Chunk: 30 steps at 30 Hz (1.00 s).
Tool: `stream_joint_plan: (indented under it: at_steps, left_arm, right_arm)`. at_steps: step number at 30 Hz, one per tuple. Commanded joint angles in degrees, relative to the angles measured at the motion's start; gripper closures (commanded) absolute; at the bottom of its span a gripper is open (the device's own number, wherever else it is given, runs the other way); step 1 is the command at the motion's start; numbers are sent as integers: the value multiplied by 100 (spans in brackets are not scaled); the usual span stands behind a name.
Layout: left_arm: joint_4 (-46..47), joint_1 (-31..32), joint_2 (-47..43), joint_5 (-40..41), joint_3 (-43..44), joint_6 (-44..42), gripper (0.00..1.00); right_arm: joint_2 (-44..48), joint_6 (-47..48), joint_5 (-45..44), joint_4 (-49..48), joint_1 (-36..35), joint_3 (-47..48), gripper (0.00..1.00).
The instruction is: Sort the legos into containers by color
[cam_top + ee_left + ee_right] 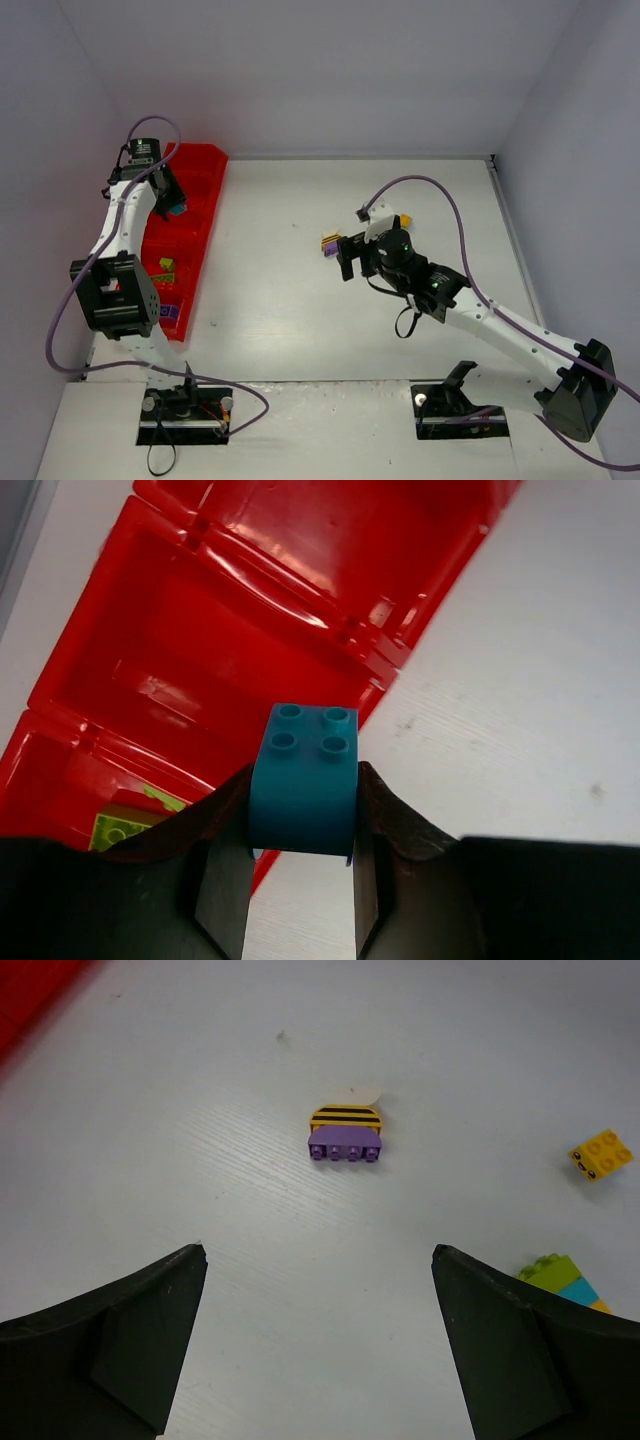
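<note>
I should next move my right gripper to its right in the top view and down onto the yellow brick [600, 1153], because that brick is there below it, clear of the others.
The containers are one long red tray [200, 170] of compartments at the table's left. My left gripper [172, 200] hangs over it, shut on a teal brick [303, 780] with four studs, near the tray's [200, 640] right wall. One compartment holds a lime brick [166, 266] [120, 828], and a nearer one holds a purple brick [170, 312]. My right gripper [318, 1260] stands open above bare table with nothing between its fingers. Just beyond it lie a purple brick [346, 1146] [329, 243] against a yellow, black-striped piece, a yellow brick [600, 1153] and a lime and teal stack [560, 1278].
White walls close the table at the back and on both sides. The right arm [470, 305] reaches diagonally across the table's right half. Cables loop from both arms. Both arm bases [185, 405] sit at the near edge.
</note>
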<state>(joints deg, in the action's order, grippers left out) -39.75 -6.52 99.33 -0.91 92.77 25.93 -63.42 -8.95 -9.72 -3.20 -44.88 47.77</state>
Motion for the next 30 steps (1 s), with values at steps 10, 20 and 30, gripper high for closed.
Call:
stream_joint_plan:
  at_steps: [10, 20, 30]
  left_arm:
    - [-156, -191, 684, 575, 690, -62, 55]
    - [-314, -104, 175, 170, 549, 43, 33]
    - [-131, 1135, -1222, -392, -573, 88, 33]
  right_arm:
    - [-162, -388, -443, 232, 542, 101, 9]
    - [-934, -678, -619, 548, 1016, 566, 12]
    - [-1524, -1574, -1225, 1215, 1702, 1050, 23]
